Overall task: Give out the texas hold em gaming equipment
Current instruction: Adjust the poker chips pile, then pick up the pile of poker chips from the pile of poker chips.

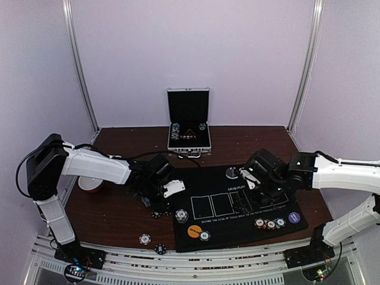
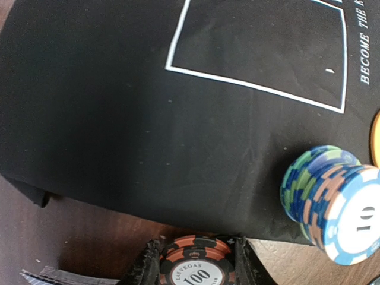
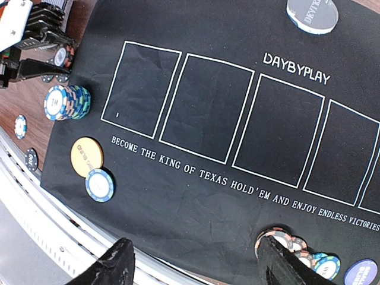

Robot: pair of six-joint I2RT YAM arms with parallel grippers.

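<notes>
The left gripper rises next, crosses the mat and lowers onto the bare spot beside that cluster to release, since the cluster holds orange-rimmed chips too.
My left gripper is shut on a small stack of black-and-orange "100" poker chips, low over the brown table just off the black mat's left edge. A taller stack of blue, green and orange chips stands on the mat's corner to its right. An orange button disc and a blue chip lie near the mat's front edge. My right gripper hangs open above the mat's front, with nothing between its fingers. A cluster of chips sits by its right finger. A deck of playing cards is in view on the table left of the mat.
A purple disc lies at the mat's right front and a silver disc at its back edge. Two loose chips lie on the table near the front rail. The open silver case stands at the back, and a red-and-white round thing at the left.
</notes>
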